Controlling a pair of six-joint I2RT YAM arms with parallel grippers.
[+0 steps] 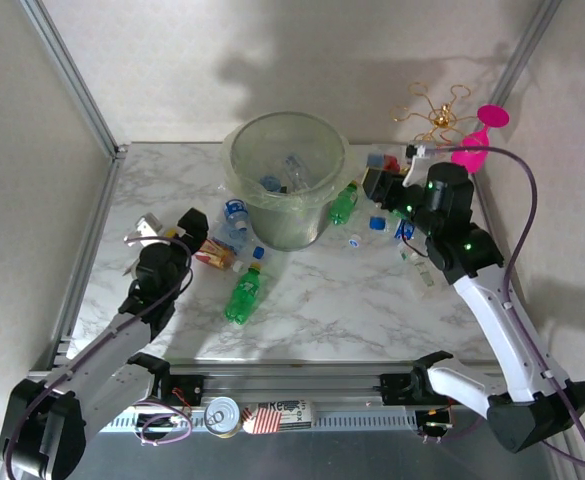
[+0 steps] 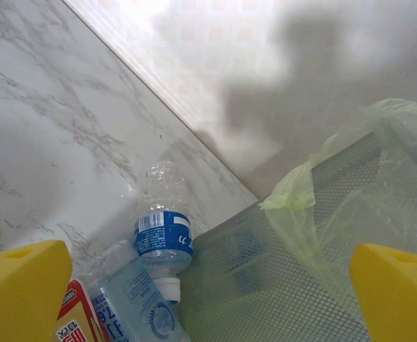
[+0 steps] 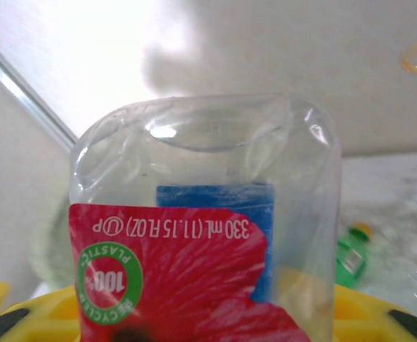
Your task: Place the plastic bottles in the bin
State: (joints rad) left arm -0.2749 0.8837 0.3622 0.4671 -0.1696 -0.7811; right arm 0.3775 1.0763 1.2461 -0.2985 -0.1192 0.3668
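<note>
The right gripper needs to carry the bottle over the bin's rim next, toward the left gripper, where the bin's opening (image 1: 285, 158) is, and let go of it above the bottles inside.
My right gripper (image 3: 201, 313) is shut on a clear plastic bottle with a red flower label (image 3: 201, 235), and its yellow fingers press both sides. In the top view this gripper (image 1: 380, 176) hangs just right of the bin (image 1: 272, 215), a round grey-green mesh bucket with a bag liner that holds a few bottles (image 1: 290, 175). My left gripper (image 1: 187, 225) stands open, left of the bin. Between its yellow fingers (image 2: 23, 285) lie a blue-labelled clear bottle (image 2: 162, 235) and another clear bottle (image 2: 130, 299), both against the bin wall (image 2: 322, 235). Green bottles lie at the front (image 1: 244, 295) and right (image 1: 343, 203).
Several small bottles (image 1: 387, 225) are scattered right of the bin under my right arm. A pink wine glass (image 1: 477, 140) and a gold wire stand (image 1: 437, 110) sit at the back right. A tin can (image 1: 222, 415) rests on the front rail. A silver object (image 1: 144, 230) lies at the left.
</note>
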